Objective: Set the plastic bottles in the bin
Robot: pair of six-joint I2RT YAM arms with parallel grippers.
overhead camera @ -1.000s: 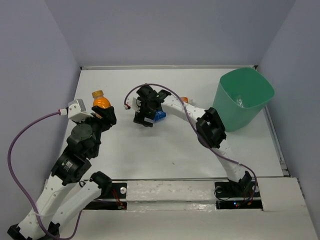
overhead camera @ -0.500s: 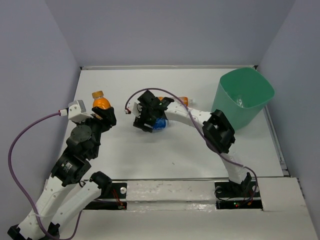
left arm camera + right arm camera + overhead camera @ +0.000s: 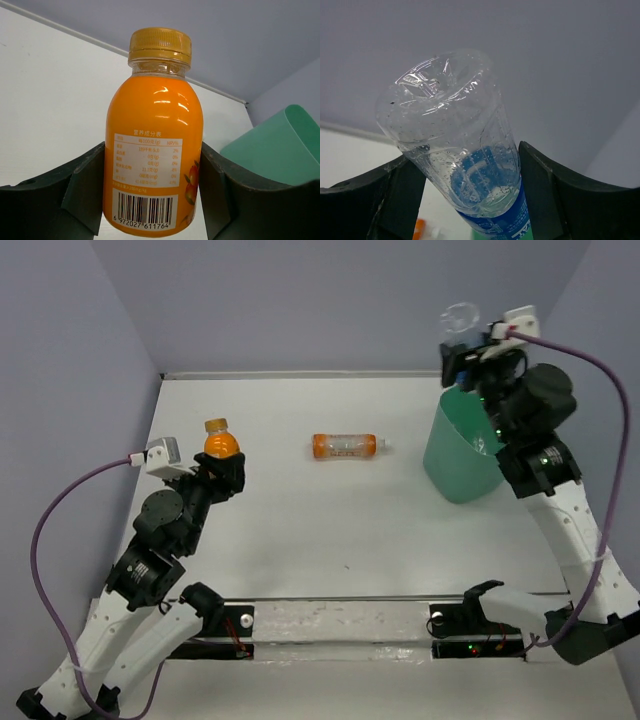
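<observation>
Next I should raise and move my left gripper over the bin's opening to release the orange bottle, since the bin is to my gripper's right in the top view.
My left gripper is shut on an upright orange bottle with a yellow cap at the table's left side. In the left wrist view the bottle fills the gap, and both fingers press its sides. My right gripper is shut on a clear bottle with a blue label and holds it high over the far-left rim of the mint-green bin. That bottle is bottom up in the right wrist view. A second orange-tinted bottle lies on its side mid-table.
The bin stands at the table's far right corner, and its edge shows in the left wrist view. A clear glint shows inside it. Grey walls close the table's left, back and right sides.
My right arm lifted the blue-label bottle from mid-table and swung it right, up over the bin. That uncovered the lying orange-tinted bottle. My left gripper shifted a little right with the orange bottle.
</observation>
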